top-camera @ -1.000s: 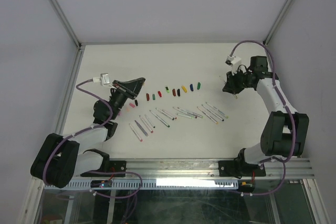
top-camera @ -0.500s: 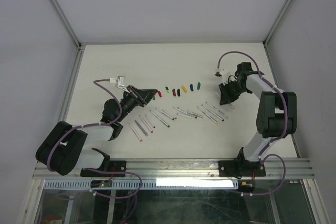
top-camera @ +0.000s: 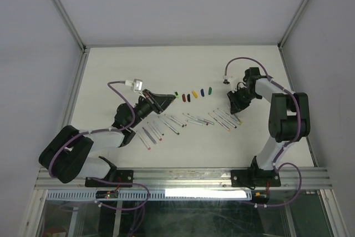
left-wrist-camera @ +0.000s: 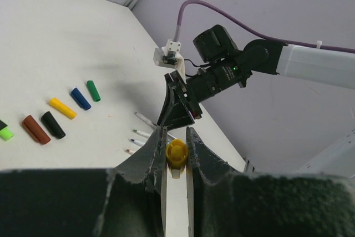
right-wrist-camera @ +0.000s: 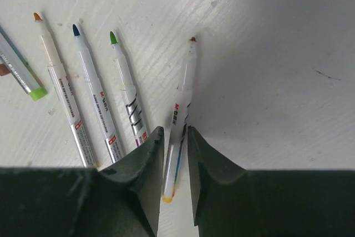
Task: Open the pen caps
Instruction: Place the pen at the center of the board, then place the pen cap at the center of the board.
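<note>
My left gripper will move past the other caps and down, and let go of its yellow cap on the bare tabletop (top-camera: 220,90) beside the green cap, because the row ends there.
My left gripper (left-wrist-camera: 176,137) is shut on a yellow pen cap (left-wrist-camera: 176,154), seen end-on between the fingers. In the top view this gripper (top-camera: 166,99) hovers over the middle of the row of loose pen caps (top-camera: 191,95). Red-brown (left-wrist-camera: 35,129), black (left-wrist-camera: 53,124), yellow (left-wrist-camera: 62,108), blue (left-wrist-camera: 80,98) and green (left-wrist-camera: 93,90) caps lie on the table. My right gripper (right-wrist-camera: 176,132) stands slightly open astride an uncapped pen (right-wrist-camera: 183,95) that lies flat on the table, with a gap on both sides. In the top view the right gripper (top-camera: 238,110) is at the right end of the pens (top-camera: 183,120).
Three other uncapped pens, green-tipped (right-wrist-camera: 126,90), blue-tipped (right-wrist-camera: 89,84) and orange-tipped (right-wrist-camera: 55,76), lie side by side left of the right gripper. The right arm (left-wrist-camera: 222,76) shows in the left wrist view. White walls with metal rails (top-camera: 77,81) bound the table.
My left gripper has carried the yellow cap rightward to the cap row. My right gripper has come down to the right end of the pens and parted its jaws around the pen.
</note>
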{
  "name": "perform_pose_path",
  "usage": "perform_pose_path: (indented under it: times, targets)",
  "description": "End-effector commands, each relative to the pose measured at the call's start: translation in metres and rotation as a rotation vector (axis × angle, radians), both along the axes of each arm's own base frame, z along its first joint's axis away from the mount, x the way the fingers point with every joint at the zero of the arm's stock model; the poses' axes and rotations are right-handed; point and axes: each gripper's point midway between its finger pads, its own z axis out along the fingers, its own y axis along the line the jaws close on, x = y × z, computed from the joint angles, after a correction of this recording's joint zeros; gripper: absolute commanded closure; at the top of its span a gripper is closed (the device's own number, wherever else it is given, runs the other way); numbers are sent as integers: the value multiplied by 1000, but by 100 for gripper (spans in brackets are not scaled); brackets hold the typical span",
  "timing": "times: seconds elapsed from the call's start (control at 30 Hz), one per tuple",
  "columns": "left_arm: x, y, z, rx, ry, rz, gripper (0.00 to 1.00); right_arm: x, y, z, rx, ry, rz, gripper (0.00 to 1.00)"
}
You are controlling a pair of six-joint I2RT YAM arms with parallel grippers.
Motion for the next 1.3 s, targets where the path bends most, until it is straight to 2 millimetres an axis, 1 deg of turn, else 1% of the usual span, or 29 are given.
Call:
perform_pose_path:
  times: [0.0,0.23,0.3,0.4,0.6,0.63,0.73,0.83,0.97,1.0,1.13,1.27]
  targets:
    - [5,-11,17,-7,-63,3,100,12,-4,3,-33,-38,1,72]
    - [6,-29,17,-3,-53,-28,100,14,-4,7,-34,-47,-5,68]
    - [6,-35,20,-4,-56,-34,100,15,-4,11,-32,-59,-9,67]
    - [9,-47,10,21,-26,-38,100,18,-4,16,-33,-75,-16,66]
    - [15,-72,0,60,19,-31,100,24,-3,26,-26,-122,-27,65]
    - [18,-76,1,64,23,-25,100,25,-3,26,-26,-125,-27,65]
    - [26,-88,-5,90,54,-5,100,26,-4,28,-25,-135,-30,65]
    - [34,-101,-14,124,90,14,100,28,-2,34,-14,-152,-32,64]
    - [51,-125,-30,198,152,37,100,33,-1,53,20,-213,-46,64]
    - [55,-131,-38,226,177,44,100,35,-1,58,31,-232,-52,64]
    - [75,-152,-67,357,282,97,100,43,-9,90,78,-346,-99,65]
    - [96,-168,-91,481,373,180,100,50,-21,122,134,-474,-171,65]
